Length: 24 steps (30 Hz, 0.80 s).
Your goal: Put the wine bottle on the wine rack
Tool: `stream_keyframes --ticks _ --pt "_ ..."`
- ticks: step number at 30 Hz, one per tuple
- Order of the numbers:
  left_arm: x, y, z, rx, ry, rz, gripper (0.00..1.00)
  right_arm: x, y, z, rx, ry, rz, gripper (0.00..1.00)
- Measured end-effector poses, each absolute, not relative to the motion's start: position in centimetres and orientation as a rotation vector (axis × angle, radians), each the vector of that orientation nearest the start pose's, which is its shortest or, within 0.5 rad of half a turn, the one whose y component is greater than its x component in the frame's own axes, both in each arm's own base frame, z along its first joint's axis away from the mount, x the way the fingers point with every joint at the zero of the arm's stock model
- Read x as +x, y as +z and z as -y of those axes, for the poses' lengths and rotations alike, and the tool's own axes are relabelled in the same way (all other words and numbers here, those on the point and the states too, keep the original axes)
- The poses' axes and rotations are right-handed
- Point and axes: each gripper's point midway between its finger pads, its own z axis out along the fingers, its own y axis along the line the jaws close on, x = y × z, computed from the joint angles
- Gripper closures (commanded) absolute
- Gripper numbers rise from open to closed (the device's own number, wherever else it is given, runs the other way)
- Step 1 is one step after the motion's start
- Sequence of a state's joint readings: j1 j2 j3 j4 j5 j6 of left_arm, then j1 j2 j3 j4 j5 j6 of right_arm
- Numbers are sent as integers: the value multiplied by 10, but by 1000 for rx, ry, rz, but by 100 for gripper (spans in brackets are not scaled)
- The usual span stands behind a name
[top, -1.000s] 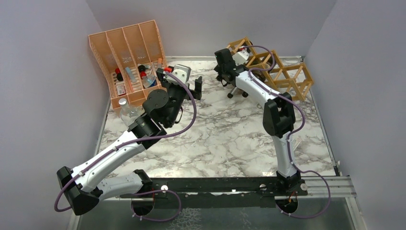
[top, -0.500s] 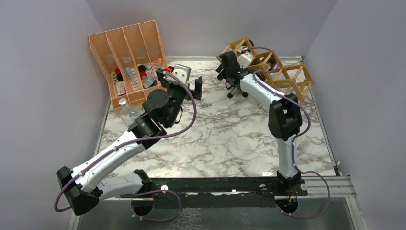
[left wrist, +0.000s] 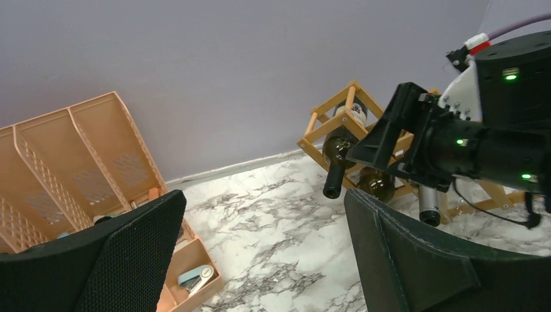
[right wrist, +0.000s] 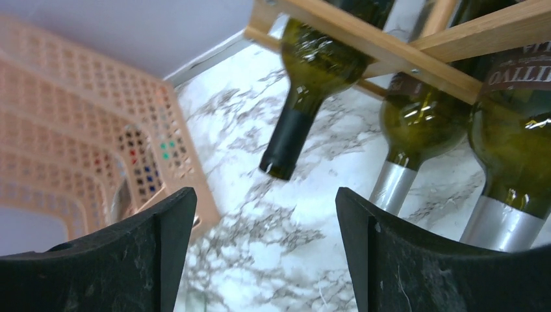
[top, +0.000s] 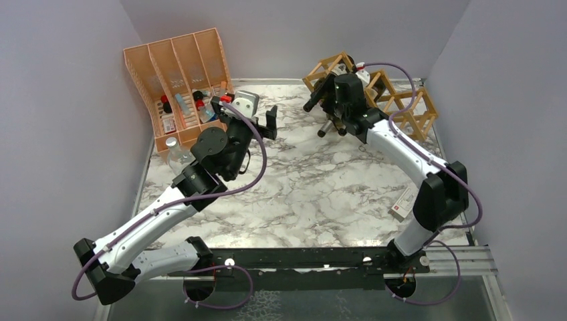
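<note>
I will swing my right gripper from the wine rack across to the clear bottle [right wrist: 195,300] beside the organiser, because that stands to its left in the top view.
The light wooden wine rack [top: 401,103] stands at the back right and holds three dark green wine bottles. A black-capped bottle [top: 315,100] lies in its upper left cell, neck poking out toward the left; it also shows in the right wrist view [right wrist: 312,84] and the left wrist view [left wrist: 336,166]. Two silver-capped bottles [right wrist: 409,136] lie in lower cells. My right gripper [top: 332,99] is open and empty, just in front of the bottle necks. My left gripper [top: 247,110] is open and empty, over the table near the organiser.
An orange-pink slotted organiser [top: 180,80] with small items stands at the back left. A clear plastic bottle [top: 175,152] stands at its near corner. A small white box [top: 403,208] lies by the right arm's elbow. Walls close off three sides.
My right arm has swung its elbow out to the right and the gripper has shifted right along the rack front. The black-capped bottle's neck is now uncovered. The left gripper has drifted slightly left.
</note>
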State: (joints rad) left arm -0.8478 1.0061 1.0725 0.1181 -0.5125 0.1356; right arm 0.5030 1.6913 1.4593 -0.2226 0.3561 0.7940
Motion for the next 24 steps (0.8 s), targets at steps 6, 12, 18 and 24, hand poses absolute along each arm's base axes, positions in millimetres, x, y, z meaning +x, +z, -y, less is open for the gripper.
stream_keyframes --ticks 6,12,18,24 --pt "290 418 188 236 -234 -1392 1 424 266 -254 183 660 -1971 22" --pt "275 435 168 183 -259 -1368 1 362 262 -340 -238 861 -1951 22" --pt "253 463 144 118 -313 -1302 1 309 250 -430 -581 971 -1845 22" --pt "240 477 127 76 -333 -1260 1 289 231 -490 -762 1017 -1744 23"
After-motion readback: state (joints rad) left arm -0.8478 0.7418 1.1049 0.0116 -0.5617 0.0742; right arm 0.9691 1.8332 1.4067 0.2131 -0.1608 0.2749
